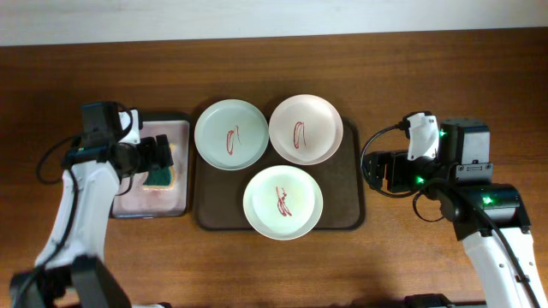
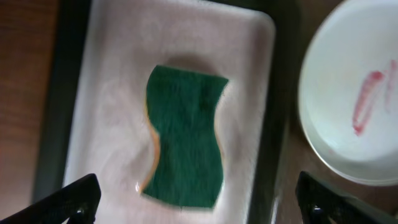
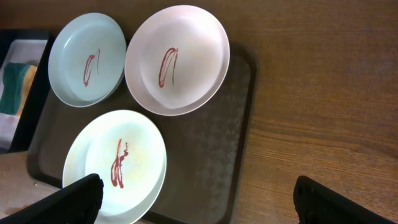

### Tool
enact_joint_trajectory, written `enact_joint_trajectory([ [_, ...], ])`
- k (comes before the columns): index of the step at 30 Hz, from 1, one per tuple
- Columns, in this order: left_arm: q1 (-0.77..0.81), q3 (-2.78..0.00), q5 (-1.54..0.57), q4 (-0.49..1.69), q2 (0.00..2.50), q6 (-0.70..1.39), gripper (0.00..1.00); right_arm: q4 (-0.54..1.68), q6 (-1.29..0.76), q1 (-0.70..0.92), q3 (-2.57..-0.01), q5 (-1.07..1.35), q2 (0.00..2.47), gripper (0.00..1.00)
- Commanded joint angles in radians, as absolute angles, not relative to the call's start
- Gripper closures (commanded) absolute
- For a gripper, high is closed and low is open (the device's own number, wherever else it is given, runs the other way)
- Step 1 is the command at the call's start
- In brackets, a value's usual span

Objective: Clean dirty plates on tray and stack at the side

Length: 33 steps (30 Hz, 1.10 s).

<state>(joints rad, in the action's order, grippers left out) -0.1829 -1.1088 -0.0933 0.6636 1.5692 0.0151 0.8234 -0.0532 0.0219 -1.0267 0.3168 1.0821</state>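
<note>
My left gripper will next lower its open fingers onto the narrow middle of the sponge (image 1: 159, 177) (image 2: 185, 145) in the pinkish tray, as the sponge's long sides lie between them.
Three dirty plates sit on the dark brown tray (image 1: 353, 198), each with a red smear: a pale plate at back left (image 1: 231, 134), a white plate at back right (image 1: 306, 128), and a pale green plate at the front (image 1: 283, 202). All three show in the right wrist view: (image 3: 87, 59), (image 3: 177, 59), (image 3: 115, 165). My left gripper (image 1: 161, 154) is open above the green sponge (image 2: 185, 145) on the pinkish tray (image 2: 118, 74). My right gripper (image 1: 377, 171) is open and empty, right of the brown tray (image 3: 211, 162).
The small black-rimmed pinkish tray (image 1: 137, 201) holds the sponge (image 1: 160, 177) left of the brown tray. Bare wooden table (image 1: 411, 77) surrounds both trays. A pale wall edge runs along the back.
</note>
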Motion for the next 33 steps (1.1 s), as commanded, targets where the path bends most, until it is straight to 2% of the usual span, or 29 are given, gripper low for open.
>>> enact_joint_trajectory([
  [1,-0.181,-1.129,-0.081,0.603,1.663,-0.001,0.08,0.823,-0.060,0.019,-1.051,0.330,1.087,0.01],
  [3,-0.178,-1.129,-0.070,0.566,1.721,0.000,0.14,0.823,-0.060,0.019,-1.050,0.330,1.087,0.01],
  [7,-0.178,-1.129,-0.070,0.547,1.794,0.000,0.16,0.823,-0.060,0.019,-1.050,0.330,1.087,0.01],
  [10,-0.177,-1.129,-0.071,0.550,1.840,0.000,0.27,0.823,-0.060,0.019,-1.050,0.330,1.087,0.01],
  [13,-0.165,-1.129,-0.070,0.554,1.864,-0.001,0.50,0.823,-0.060,0.019,-1.050,0.330,1.087,0.01],
  [15,-0.155,-1.129,-0.070,0.556,1.863,-0.001,0.95,0.824,-0.060,0.019,-1.050,0.329,1.088,0.01],
  [16,-0.152,-1.130,-0.070,0.557,1.856,-0.001,1.00,0.824,-0.060,0.019,-1.050,0.329,1.090,0.01],
  [24,-0.150,-1.159,-0.072,0.643,1.787,0.000,1.00,0.864,-0.060,0.065,-1.050,0.368,1.195,0.02],
  [31,-0.131,-1.158,-0.108,0.797,1.771,0.011,1.00,0.818,-0.088,0.217,-1.050,0.367,1.428,0.28],
  [33,-0.131,-1.159,-0.110,0.805,1.770,0.020,1.00,0.793,-0.113,0.239,-1.050,0.392,1.496,0.32],
])
